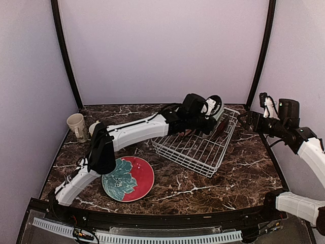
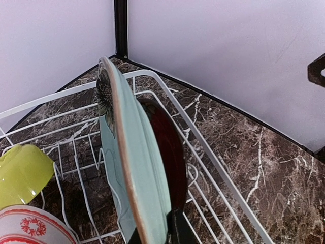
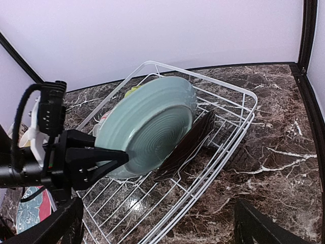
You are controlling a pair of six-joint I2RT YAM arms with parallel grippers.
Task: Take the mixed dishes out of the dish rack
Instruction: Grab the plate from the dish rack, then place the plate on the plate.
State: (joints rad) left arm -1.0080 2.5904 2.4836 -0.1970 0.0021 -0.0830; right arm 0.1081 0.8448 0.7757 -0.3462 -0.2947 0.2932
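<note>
The left gripper will next swing up, back and down to release onto the red floral plate (image 1: 128, 179), because that plate is below the gripper and to its left in the top view.
The white wire dish rack (image 1: 189, 157) stands at the back right of the table. My left gripper (image 1: 205, 122) reaches into it and is shut on the rim of the pale-green flowered plate (image 2: 133, 152), which stands on edge; the right wrist view shows its ribbed back (image 3: 152, 119). A dark red-brown plate (image 2: 170, 147) leans right behind it (image 3: 188, 145). A lime bowl (image 2: 20, 173) and a red-patterned bowl (image 2: 30, 226) sit in the rack beside them. My right gripper (image 3: 157, 231) is open and empty, hovering off the rack's right side (image 1: 248, 121).
A red floral plate (image 1: 128, 178) lies on the table front left, under the left arm. A beige mug (image 1: 77, 126) stands at the far left, with another pale dish (image 1: 94, 127) beside it. Walls enclose the back and sides.
</note>
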